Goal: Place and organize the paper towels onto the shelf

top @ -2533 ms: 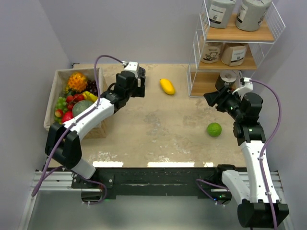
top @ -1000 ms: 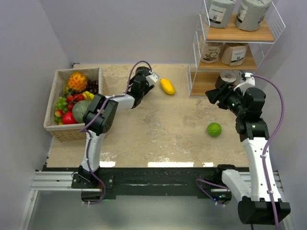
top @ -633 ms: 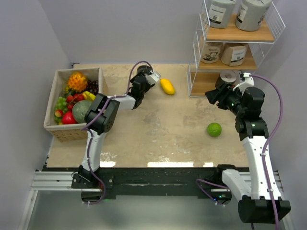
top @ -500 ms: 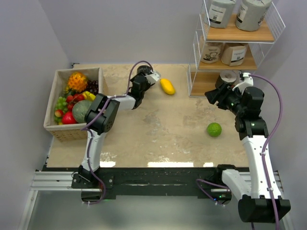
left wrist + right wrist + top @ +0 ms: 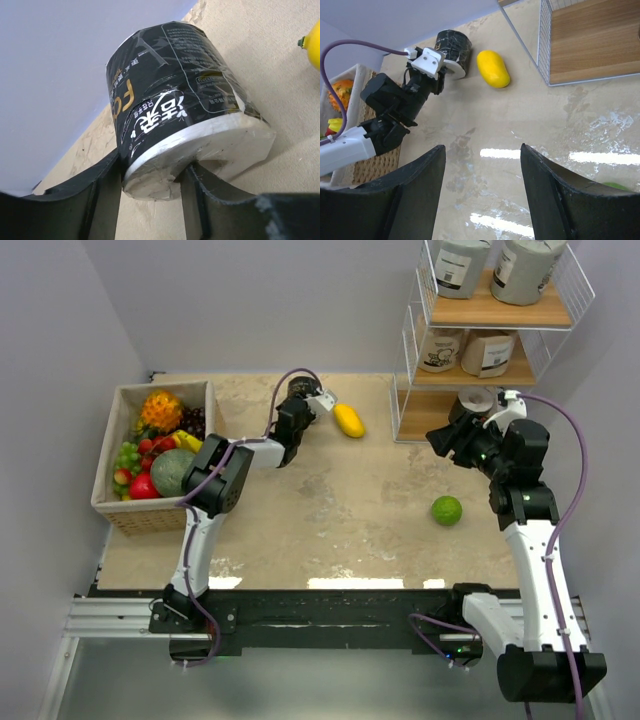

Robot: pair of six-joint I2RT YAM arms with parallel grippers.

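Observation:
I will next draw my left gripper back, tilt the black roll upright and release it on bare tabletop (image 5: 298, 500) beside the basket, as that spot lies back from the gripper.
A black paper towel roll (image 5: 170, 90) with white lettering lies at the table's back edge by the wall (image 5: 452, 50). My left gripper (image 5: 152, 170) is shut on its near rim, one finger outside the wrapper and the other inside the core hollow; the top view shows that gripper (image 5: 303, 403) stretched far back. The shelf (image 5: 430, 412) stands at the back right, with two grey rolls (image 5: 463, 265) on top and two tan rolls (image 5: 440, 348) in the middle. My right gripper (image 5: 482, 200) hangs open and holds nothing, in front of the bottom tier (image 5: 590, 40).
A yellow fruit (image 5: 348, 420) lies just right of the black roll. A green fruit (image 5: 447, 510) sits on the table near the right arm. A wicker basket (image 5: 120, 512) of fruit stands at the left edge. My right arm partly hides a round grey-topped thing (image 5: 478, 398) on the bottom tier.
The left gripper's fingers have drawn together onto the black roll's rim after the arm moved across and down to it. The right arm has barely moved.

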